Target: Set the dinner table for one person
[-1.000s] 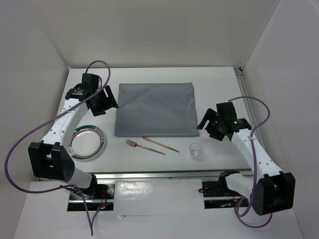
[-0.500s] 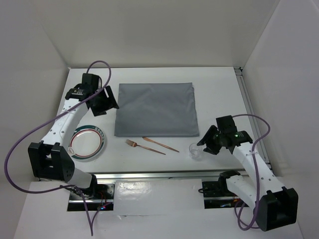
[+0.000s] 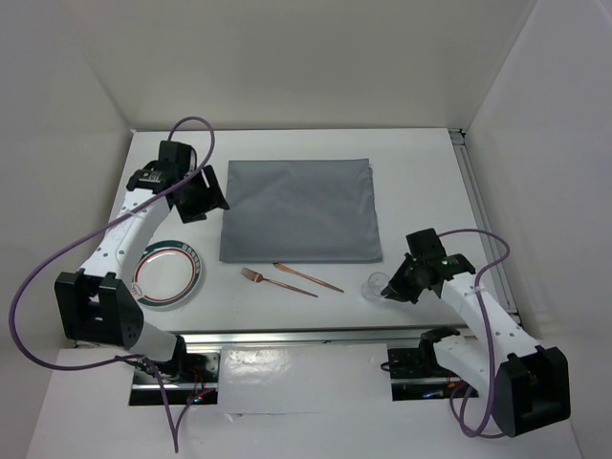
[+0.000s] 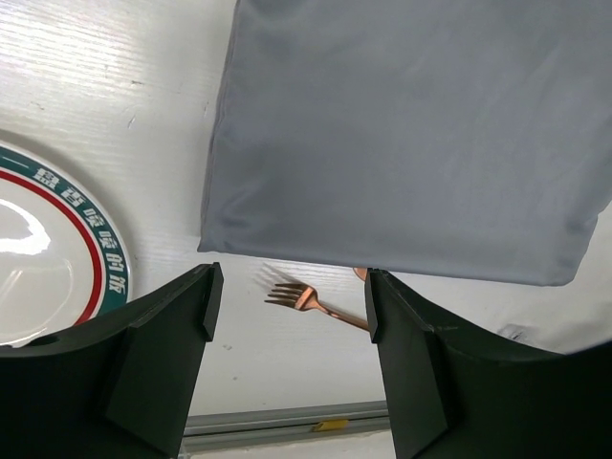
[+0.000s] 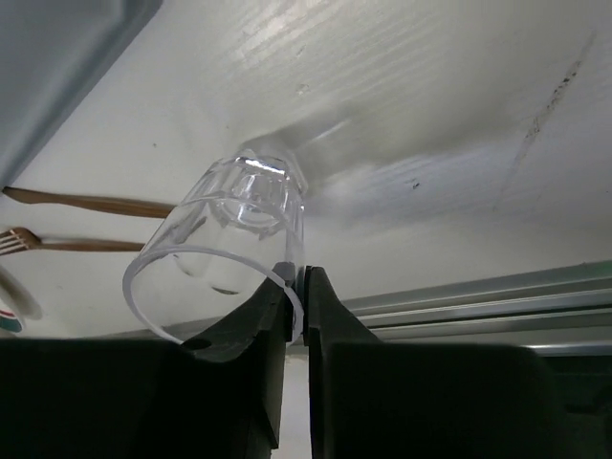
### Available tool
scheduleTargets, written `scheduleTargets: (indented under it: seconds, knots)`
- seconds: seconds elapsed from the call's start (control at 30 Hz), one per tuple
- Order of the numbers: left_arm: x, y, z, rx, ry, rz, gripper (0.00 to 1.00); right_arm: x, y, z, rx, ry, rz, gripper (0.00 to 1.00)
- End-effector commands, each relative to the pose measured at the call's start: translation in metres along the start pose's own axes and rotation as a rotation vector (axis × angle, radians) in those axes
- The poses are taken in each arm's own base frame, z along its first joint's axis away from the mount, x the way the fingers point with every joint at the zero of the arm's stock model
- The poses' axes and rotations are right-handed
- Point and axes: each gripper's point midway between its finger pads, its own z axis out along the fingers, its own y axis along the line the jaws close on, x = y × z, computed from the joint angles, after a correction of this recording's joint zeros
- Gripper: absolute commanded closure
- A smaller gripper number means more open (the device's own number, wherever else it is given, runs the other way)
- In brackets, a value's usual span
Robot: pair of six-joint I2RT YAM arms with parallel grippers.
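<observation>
The grey cloth's far corner on the glass's side is empty. My right gripper will next lift outward over it, lower the glass there and let go of it.
A clear glass stands near the front edge of the white dinner table. My right gripper is shut on the glass's rim, one finger inside and one outside the wall. A copper fork and a second copper utensil lie just in front of the grey cloth. A white plate with a green and red rim sits at the front left. My left gripper hangs open over the cloth's left edge, holding nothing.
A metal rail runs along the table's near edge, close in front of the glass. White walls close in the back and both sides. The arm bases sit below the rail.
My right arm came forward and down to the glass, and its jaws closed on the rim. The left arm has stayed where it was.
</observation>
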Motion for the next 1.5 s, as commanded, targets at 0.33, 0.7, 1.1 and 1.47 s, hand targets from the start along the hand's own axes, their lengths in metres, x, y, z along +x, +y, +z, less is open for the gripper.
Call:
scheduleTargets:
  seconds: [0.33, 0.7, 1.1, 1.47]
  knots:
    - [-0.014, -0.014, -0.003, 0.031, -0.040, 0.014, 0.23, -0.141, 0.162, -0.081, -0.156, -0.343, -0.246, 1.00]
    - [-0.008, 0.014, -0.010, -0.077, -0.053, -0.049, 0.19, -0.274, 0.274, 0.024, -0.057, -0.361, -0.348, 1.00]
    - [-0.004, 0.029, -0.005, -0.146, -0.020, -0.032, 0.19, -0.293, 0.258, 0.091, -0.012, -0.294, -0.310, 1.00]
    - [0.000, 0.033, -0.005, -0.162, -0.009, -0.023, 0.18, -0.292, 0.233, 0.114, 0.070, -0.259, -0.306, 1.00]
